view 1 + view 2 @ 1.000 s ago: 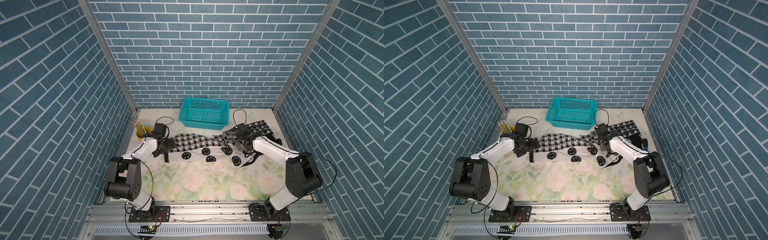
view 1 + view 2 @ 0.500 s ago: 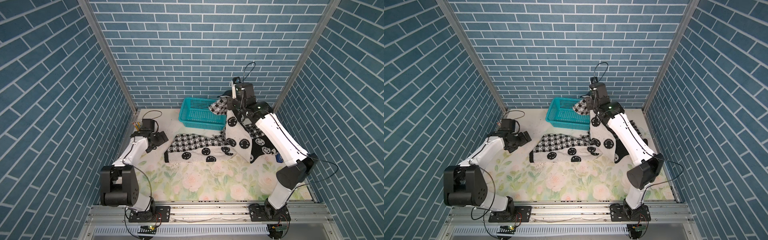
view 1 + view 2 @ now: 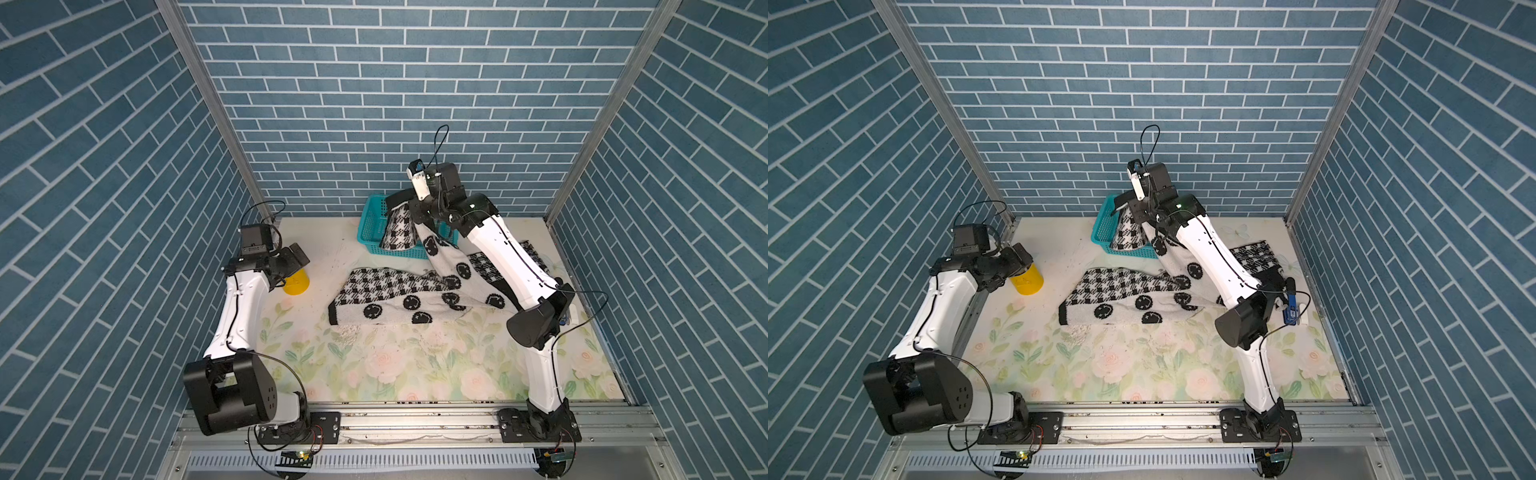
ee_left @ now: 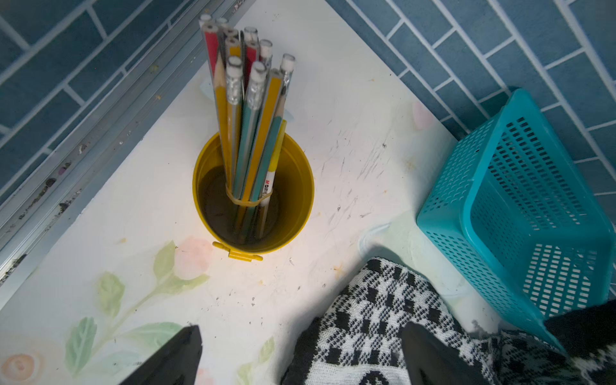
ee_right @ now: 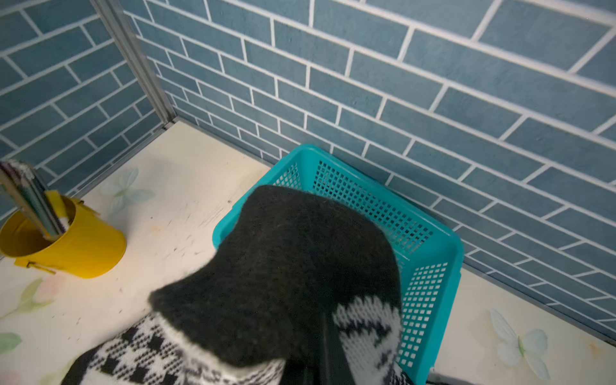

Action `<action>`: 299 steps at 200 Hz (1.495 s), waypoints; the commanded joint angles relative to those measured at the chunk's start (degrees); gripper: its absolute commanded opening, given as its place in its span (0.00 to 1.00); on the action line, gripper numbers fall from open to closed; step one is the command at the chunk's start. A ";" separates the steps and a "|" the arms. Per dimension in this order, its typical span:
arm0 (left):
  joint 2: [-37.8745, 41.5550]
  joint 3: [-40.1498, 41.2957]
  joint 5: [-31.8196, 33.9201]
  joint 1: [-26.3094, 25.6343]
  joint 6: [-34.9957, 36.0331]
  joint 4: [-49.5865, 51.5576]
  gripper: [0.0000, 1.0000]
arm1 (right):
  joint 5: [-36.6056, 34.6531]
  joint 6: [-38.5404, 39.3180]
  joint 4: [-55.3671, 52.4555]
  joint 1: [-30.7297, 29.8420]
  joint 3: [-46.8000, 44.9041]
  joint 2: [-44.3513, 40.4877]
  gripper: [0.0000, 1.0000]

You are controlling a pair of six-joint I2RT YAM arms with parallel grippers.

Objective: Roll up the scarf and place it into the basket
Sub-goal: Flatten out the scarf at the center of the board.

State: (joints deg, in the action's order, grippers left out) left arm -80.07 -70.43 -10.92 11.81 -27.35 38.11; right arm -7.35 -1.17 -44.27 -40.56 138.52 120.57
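Observation:
My right gripper draws back from the basket (image 3: 368,224) next and will release the scarf end while still high above the mat. The end should fall in front of the basket, since the scarf (image 3: 409,304) has to lie flat on the mat.
The black-and-white scarf (image 3: 395,291) lies mostly on the flowered mat, houndstooth band and smiley faces up. One end (image 3: 399,228) is lifted and hangs over the front of the teal basket (image 3: 368,224) at the back wall. My right gripper (image 3: 411,208) is raised above the basket, shut on that scarf end; in the right wrist view black knit (image 5: 283,260) covers the jaws (image 5: 328,353) over the basket (image 5: 430,273). My left gripper (image 3: 297,259) hovers open above the yellow pencil cup (image 3: 296,284), holding nothing; its wrist view shows the scarf's corner (image 4: 376,320) beneath one fingertip (image 4: 420,350).
The yellow cup (image 4: 300,186) with several banded pencils stands near the left wall rail (image 4: 66,160). The basket (image 3: 1104,226) sits against the back brick wall. A houndstooth part of the scarf (image 3: 1254,259) lies at the right, under the right arm. Brick walls close three sides.
My right arm has lifted the scarf end off the mat and carried it up and back over the basket. My left arm has drawn back from the scarf's left end to above the pencil cup.

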 commanded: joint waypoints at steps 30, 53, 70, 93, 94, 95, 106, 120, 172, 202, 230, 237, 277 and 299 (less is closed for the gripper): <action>0.32 0.28 -2.61 0.45 1.17 1.14 1.00 | -3.26 1.66 2.60 -1.70 8.84 2.05 0.00; 0.45 0.38 -2.41 0.49 1.08 1.03 1.00 | 0.76 1.87 6.64 -2.16 5.54 -0.36 0.00; 0.41 0.42 -2.00 0.49 1.18 1.11 1.00 | 6.09 2.16 4.97 -4.81 0.51 -1.26 0.00; 0.17 0.68 -2.17 0.45 1.08 0.83 1.00 | 14.63 3.02 2.81 -13.20 -13.68 -0.34 0.13; 0.18 0.66 -2.13 0.47 1.12 0.83 1.00 | 15.48 3.02 2.75 -13.57 -14.22 -0.16 0.14; 0.18 0.66 -2.15 0.48 1.14 0.83 1.00 | 16.16 3.02 2.68 -14.10 -14.98 -0.03 0.15; 0.05 0.73 -1.90 0.49 1.19 0.83 1.00 | 23.89 2.75 3.58 -18.21 -22.02 0.75 0.21; 0.00 0.82 -1.37 0.49 1.47 1.00 1.00 | 27.41 1.04 9.86 -21.75 -33.71 -3.26 0.26; -0.62 2.72 -3.94 0.32 0.97 -0.51 1.00 | 25.65 -4.19 19.32 -11.44 -52.12 -19.59 0.51; -0.87 3.92 -5.17 -0.88 1.37 -0.75 1.00 | 21.85 -4.30 19.46 -8.09 -52.06 -17.45 0.52; -1.93 4.39 -6.86 -2.98 1.68 -1.67 1.00 | 17.16 -5.49 18.97 -6.41 -50.52 -13.50 0.53; -2.34 4.15 -6.94 -3.64 1.71 -1.63 1.00 | 15.12 -6.67 19.44 -5.00 -51.94 -14.05 0.53; -3.33 3.21 -7.00 -5.83 1.97 -2.20 1.00 | 11.29 -13.47 27.56 15.03 -68.48 -25.42 0.56; -3.34 3.61 -7.35 -6.48 1.65 -3.20 1.00 | 13.36 -12.88 29.03 26.10 -70.72 -28.94 0.65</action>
State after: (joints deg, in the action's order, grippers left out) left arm -83.24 -66.74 -17.63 5.98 -26.26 36.23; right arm 6.72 -11.42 -19.16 -23.97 68.82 99.07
